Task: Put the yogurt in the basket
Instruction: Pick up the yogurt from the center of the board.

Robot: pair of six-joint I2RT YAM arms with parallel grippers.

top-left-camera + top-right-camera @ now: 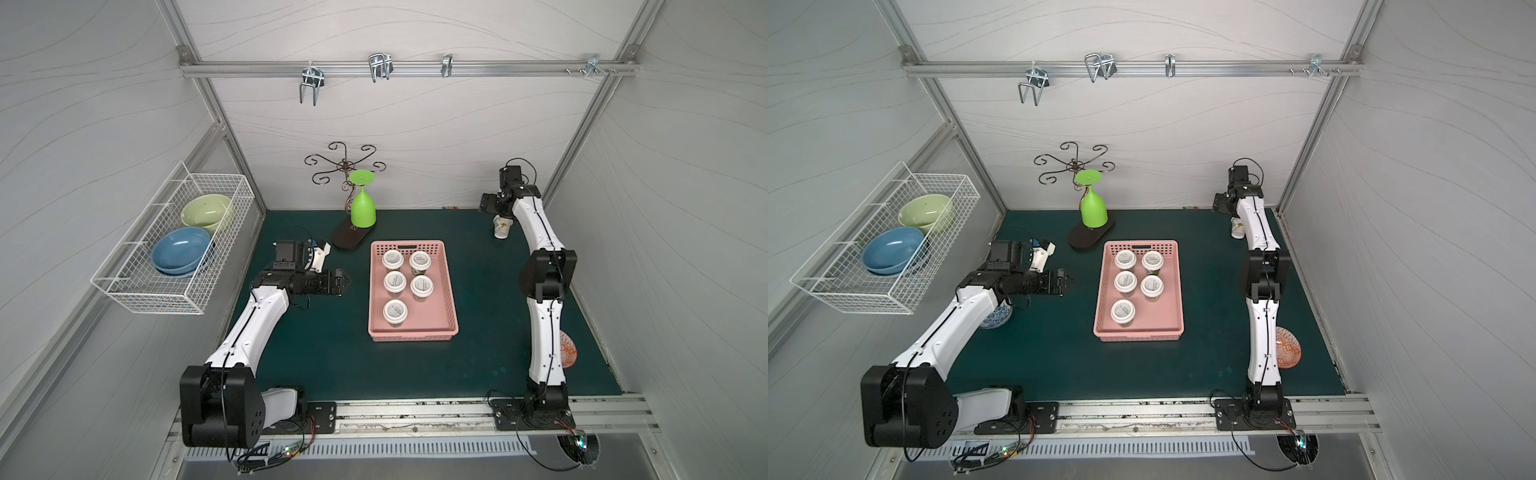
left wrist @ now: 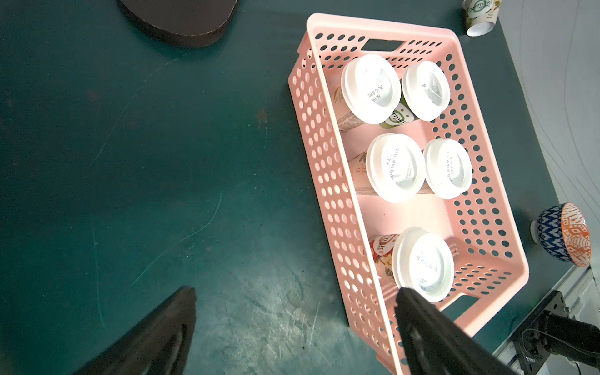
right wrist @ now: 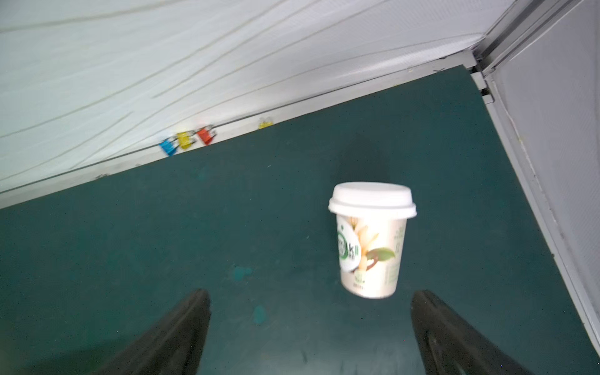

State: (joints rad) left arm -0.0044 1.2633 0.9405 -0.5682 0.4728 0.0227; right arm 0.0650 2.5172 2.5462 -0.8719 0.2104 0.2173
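The lone yogurt cup is still on the mat outside the basket. My right gripper should go down around the lone yogurt cup's printed side (image 1: 502, 229) (image 3: 371, 253), below its lid.
The pink basket (image 1: 450, 286) (image 1: 1173, 291) (image 2: 324, 181) lies mid-mat and holds several upright white-lidded yogurt cups (image 1: 395, 311) (image 1: 1122, 311) (image 2: 422, 263). One more yogurt cup (image 1: 502, 227) (image 1: 1237, 229) (image 3: 370, 246) (image 2: 480, 16) lies on its side on the mat at the far right back corner. My right gripper (image 3: 311, 292) (image 1: 490, 204) hovers open just short of that cup, which is ahead of the fingers and nearer one of them, untouched. To the left of the basket my left gripper (image 2: 295, 290) (image 1: 347, 283) (image 1: 1070, 283) is open over bare mat, with one finger (image 2: 422, 324) overlapping the basket's near corner in the left wrist view.
A white wire basket (image 1: 137, 291) on the left wall holds a green and a blue bowl. A green upturned glass (image 1: 363, 210) hangs on a curly stand with a dark base (image 1: 347, 239). Patterned bowls (image 1: 1288, 347) sit by each arm (image 1: 995, 319). Coloured clips (image 3: 186, 141) line the back wall.
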